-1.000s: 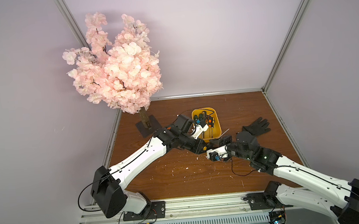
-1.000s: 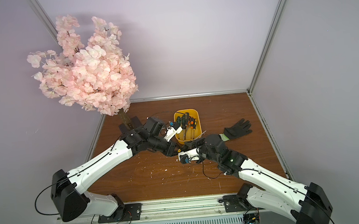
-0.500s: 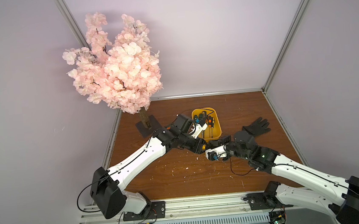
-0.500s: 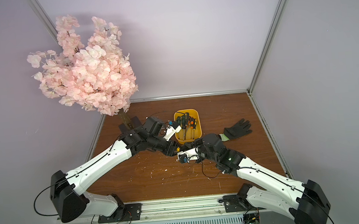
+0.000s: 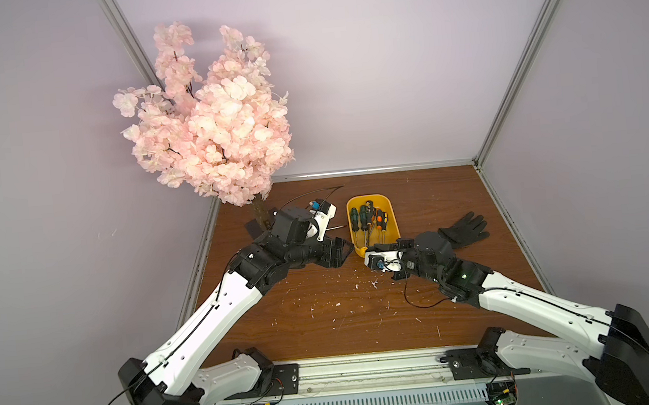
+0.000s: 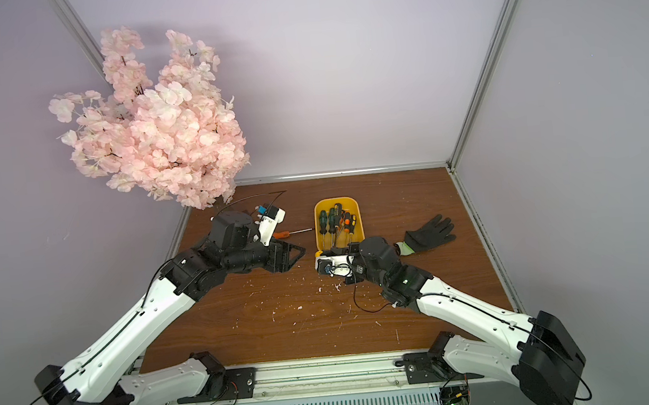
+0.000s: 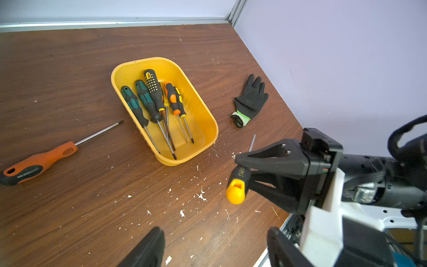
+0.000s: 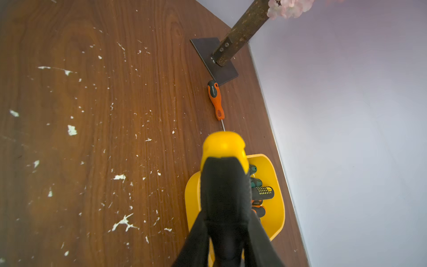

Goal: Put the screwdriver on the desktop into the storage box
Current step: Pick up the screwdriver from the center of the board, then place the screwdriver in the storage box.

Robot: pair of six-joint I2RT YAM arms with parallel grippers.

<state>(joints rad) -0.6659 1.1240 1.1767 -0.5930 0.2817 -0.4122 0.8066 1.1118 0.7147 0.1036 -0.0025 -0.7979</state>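
The black screwdriver, which points across the others, goes outward next with my right gripper, turning, then down onto the handles inside the yellow box [image 8: 261, 196] for release.
On the brown desktop [image 5: 324, 311] stands the yellow storage box [image 5: 392, 221] [image 6: 319, 234] [image 7: 203, 120], with several screwdrivers inside. My right gripper [image 5: 375, 250] [image 6: 333, 253] [image 8: 226, 231] is shut on a black screwdriver with a yellow end cap [image 7: 235, 194] [image 8: 223, 144], held just above the box's near end. An orange screwdriver [image 6: 289, 233] [image 7: 39, 161] [image 8: 216, 101] lies on the desktop left of the box, partly under my left wrist in the top views. My left gripper [image 5: 335, 252] [image 6: 287, 257] [image 7: 215, 252] stands open and empty, left of the box.
A black work glove [image 5: 465, 229] [image 7: 250, 99] lies right of the box. A pink blossom tree [image 5: 211, 121] stands on a dark base plate [image 8: 215, 60] at the back left corner. White flecks dot the board. Walls close in on three sides.
My left gripper's jaws have opened. My right gripper, with the black and yellow screwdriver, has shifted a little toward the box's near end.
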